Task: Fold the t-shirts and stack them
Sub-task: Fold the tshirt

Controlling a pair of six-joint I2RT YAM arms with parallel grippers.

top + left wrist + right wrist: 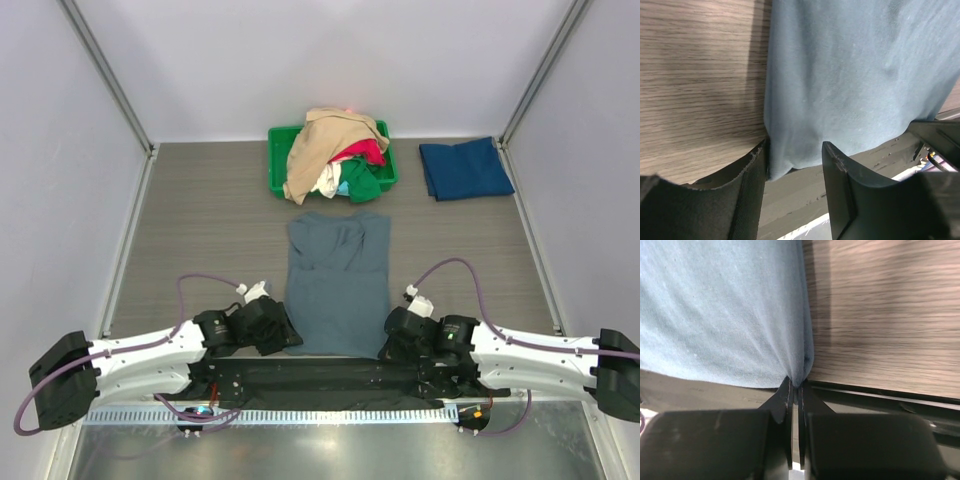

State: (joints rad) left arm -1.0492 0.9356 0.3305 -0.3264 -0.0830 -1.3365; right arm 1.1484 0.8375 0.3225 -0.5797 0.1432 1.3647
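Note:
My right gripper carries the hem corner outward over the shirt next and releases it at the shirt's far corner by the bin, since the shirt lies full length.
A slate grey-blue t-shirt (338, 285) lies flat, lengthwise, in the middle of the table, its hem at the near edge. My right gripper (392, 340) is at the hem's right corner. In the right wrist view it (799, 386) is shut on a pinch of that cloth (715, 315). My left gripper (285, 335) is at the hem's left corner. In the left wrist view its jaws (795, 147) stand apart, with the shirt's corner (855, 75) hanging between them against the left finger. A folded dark navy t-shirt (465, 168) lies at the back right.
A green bin (277, 160) at the back centre holds a heap of t-shirts: tan (330, 140) on top, red (362, 152), green (362, 182) and white (326, 183). A black bar (310, 378) runs along the table's near edge between the arm bases.

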